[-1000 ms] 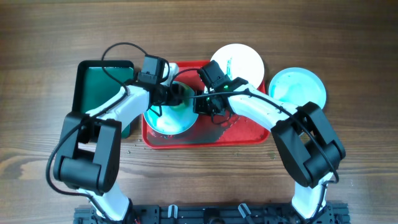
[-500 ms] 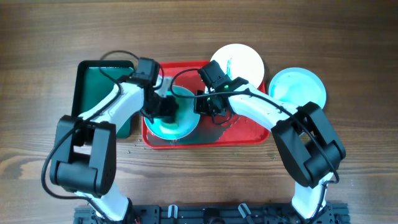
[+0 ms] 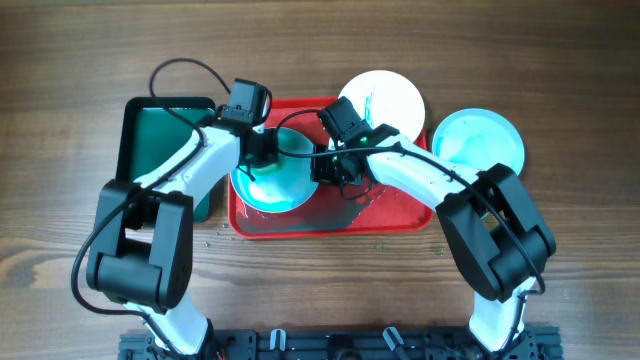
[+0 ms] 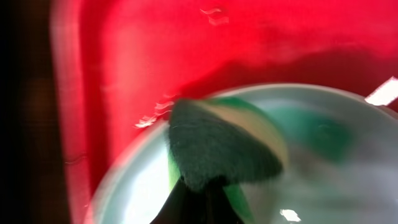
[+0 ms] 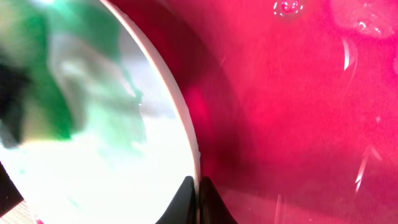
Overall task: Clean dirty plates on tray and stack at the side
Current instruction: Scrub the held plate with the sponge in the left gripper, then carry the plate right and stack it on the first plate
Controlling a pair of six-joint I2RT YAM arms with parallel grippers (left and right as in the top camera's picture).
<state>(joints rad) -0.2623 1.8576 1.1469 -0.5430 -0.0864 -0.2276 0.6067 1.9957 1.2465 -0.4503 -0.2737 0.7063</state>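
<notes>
I should raise my right gripper, carry the pale-aqua plate over the first plate point(image 3: 479, 143) and lower it to let go, because that one already lies beside the red tray point(image 3: 380, 215).
A pale-aqua plate point(image 3: 275, 185) with a teal-green smear stands tilted in the left half of the red tray point(image 3: 380, 215). My right gripper point(image 3: 322, 170) is shut on its right rim; the right wrist view shows the fingers point(image 5: 198, 198) pinching the plate's edge point(image 5: 180, 118). My left gripper point(image 3: 262, 152) is shut on a green sponge point(image 4: 217, 146) pressed against the plate's face point(image 4: 323, 168). A second plate point(image 3: 383, 100), mostly white, lies at the tray's back right corner. A third plate point(image 3: 478, 140) with an aqua smear lies on the table right of the tray.
A smaller dark green tray point(image 3: 160, 140) sits left of the red tray. Water drops lie on the red tray's floor point(image 5: 311, 74). Small crumbs speckle the wood in front of the tray point(image 3: 215, 238).
My left gripper with the sponge swept down across the plate, then back up toward its upper left rim. The right arm and plate stayed put.
</notes>
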